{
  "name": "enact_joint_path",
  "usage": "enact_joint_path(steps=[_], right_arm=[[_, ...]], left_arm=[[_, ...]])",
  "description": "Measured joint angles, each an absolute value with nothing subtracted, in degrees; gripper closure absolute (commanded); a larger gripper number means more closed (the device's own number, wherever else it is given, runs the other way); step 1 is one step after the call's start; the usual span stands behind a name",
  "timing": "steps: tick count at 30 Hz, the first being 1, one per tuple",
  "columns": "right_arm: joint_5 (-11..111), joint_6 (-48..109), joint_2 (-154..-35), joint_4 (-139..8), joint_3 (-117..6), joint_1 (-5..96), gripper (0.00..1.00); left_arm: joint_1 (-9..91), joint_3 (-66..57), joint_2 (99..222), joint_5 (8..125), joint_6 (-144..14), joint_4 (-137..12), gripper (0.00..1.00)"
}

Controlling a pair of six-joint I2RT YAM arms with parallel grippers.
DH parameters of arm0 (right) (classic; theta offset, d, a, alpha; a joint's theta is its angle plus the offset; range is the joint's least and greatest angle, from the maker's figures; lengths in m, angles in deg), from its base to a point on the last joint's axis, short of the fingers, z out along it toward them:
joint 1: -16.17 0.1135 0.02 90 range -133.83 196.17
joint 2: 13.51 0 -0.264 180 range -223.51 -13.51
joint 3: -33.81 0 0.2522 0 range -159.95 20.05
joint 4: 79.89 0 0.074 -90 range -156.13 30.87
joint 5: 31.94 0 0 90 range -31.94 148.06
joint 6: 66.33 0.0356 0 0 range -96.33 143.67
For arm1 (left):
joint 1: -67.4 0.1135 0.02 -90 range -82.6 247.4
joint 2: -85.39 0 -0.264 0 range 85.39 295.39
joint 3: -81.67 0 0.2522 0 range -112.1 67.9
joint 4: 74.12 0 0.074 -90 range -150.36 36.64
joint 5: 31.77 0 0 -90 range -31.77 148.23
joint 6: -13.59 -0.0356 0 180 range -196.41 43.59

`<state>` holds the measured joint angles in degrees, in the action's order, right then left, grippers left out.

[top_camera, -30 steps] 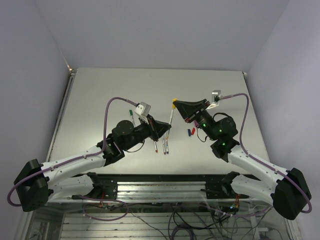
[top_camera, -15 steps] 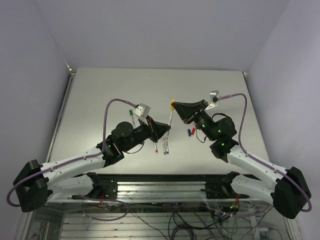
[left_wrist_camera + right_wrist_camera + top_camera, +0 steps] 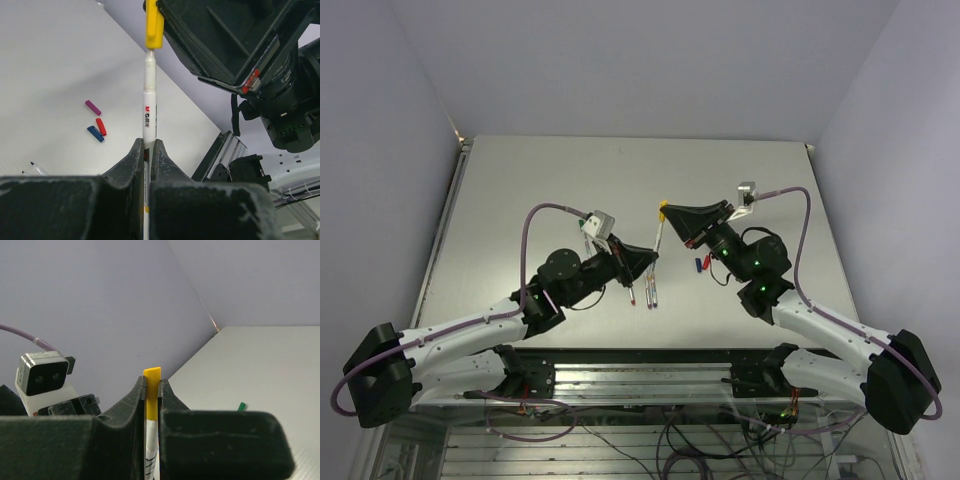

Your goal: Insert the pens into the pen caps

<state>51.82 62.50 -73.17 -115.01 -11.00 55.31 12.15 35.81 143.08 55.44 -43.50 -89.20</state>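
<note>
The white pen in my left gripper needs to go further into the yellow cap next, and it's too early to release it beside the green cap [image 3: 242, 406], because the pen's narrow front part still shows outside the yellow cap.
My left gripper [image 3: 148, 147] is shut on a white pen [image 3: 149, 107] held up off the table. The pen's upper end sits inside the yellow cap [image 3: 154, 25]. My right gripper [image 3: 151, 385] is shut on that yellow cap [image 3: 151, 390], with the pen's barrel [image 3: 151, 455] running down between its fingers. In the top view the left gripper [image 3: 653, 257] and right gripper [image 3: 665, 211] meet over the table's middle, joined by the pen [image 3: 659, 235]. Purple [image 3: 93, 107], red [image 3: 101, 126] and blue [image 3: 95, 133] caps lie loose on the table. A green cap [image 3: 242, 406] lies further off.
Three uncapped pens [image 3: 641, 292] lie side by side on the table just below the left gripper. The red and blue caps [image 3: 701, 264] lie under the right arm's wrist. The left wrist camera [image 3: 42, 372] faces the right gripper closely. The table's metal frame [image 3: 640, 375] runs along the near edge.
Both grippers, joined by the pen and yellow cap, have drifted slightly left. The left wrist has swung a little left. Both grips are unchanged.
</note>
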Motion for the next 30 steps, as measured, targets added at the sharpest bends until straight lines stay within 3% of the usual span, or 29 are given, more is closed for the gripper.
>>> enact_joint_path(steps=[30], right_arm=[[48.3,61.4,-77.5,-112.5,-13.0,56.2,1.00]], left_arm=[[12.4,38.5,144.4,50.3,-45.5,-96.7,0.93]])
